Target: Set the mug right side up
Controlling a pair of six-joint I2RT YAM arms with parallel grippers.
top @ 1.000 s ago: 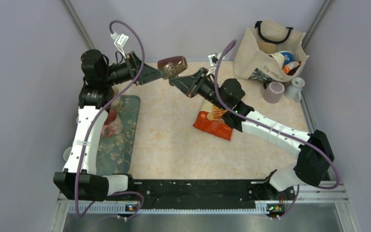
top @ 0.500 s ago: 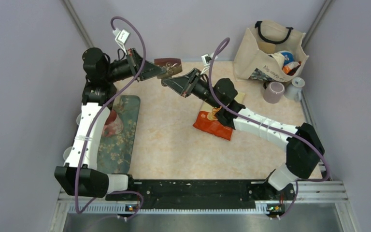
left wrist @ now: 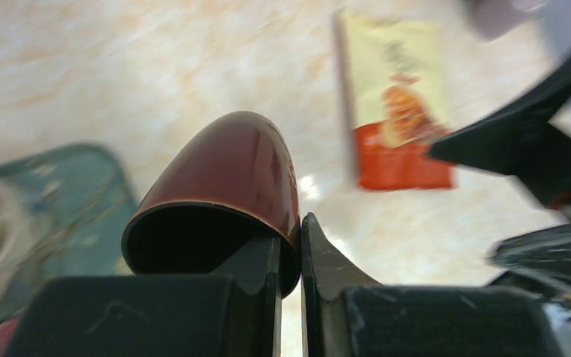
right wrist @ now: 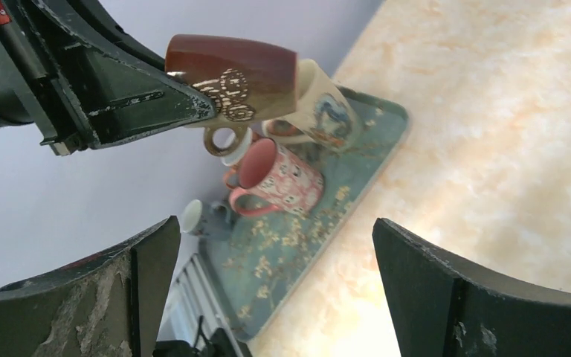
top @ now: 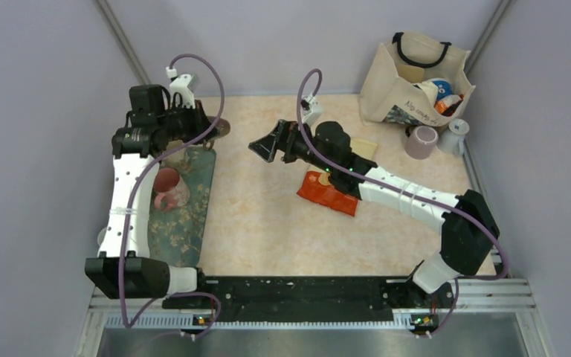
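The red-brown mug in my left gripper hangs sideways, so next I need to tilt that gripper fingers-down and lower the mug base-first onto the bare tray [left wrist: 91, 216] beside the cream mug.
The mug [right wrist: 230, 63] is glossy red-brown with a pale pattern and a handle hanging below. It hangs on its side in the air above the far end of the teal tray [right wrist: 320, 245]. My left gripper [left wrist: 290, 245] is shut on its rim, one finger inside the mouth and one outside. From above, only an edge of the mug [top: 219, 126] shows past the left gripper [top: 208, 126]. My right gripper [top: 264, 145] stands wide open to the mug's right, apart from it, with nothing between its fingers [right wrist: 149, 282].
On the tray [top: 193, 201] are a pink mug [top: 167, 186] standing upright and a cream mug [right wrist: 327, 104]. An orange snack bag [top: 331, 192] lies under the right arm. A tote bag [top: 416, 74], a lilac mug [top: 420, 141] and a pale mug [top: 457, 134] stand back right.
The right gripper let go of the mug and opened wide, staying about where it was. The left gripper shut on the rim and carried the mug left, over the tray's far end.
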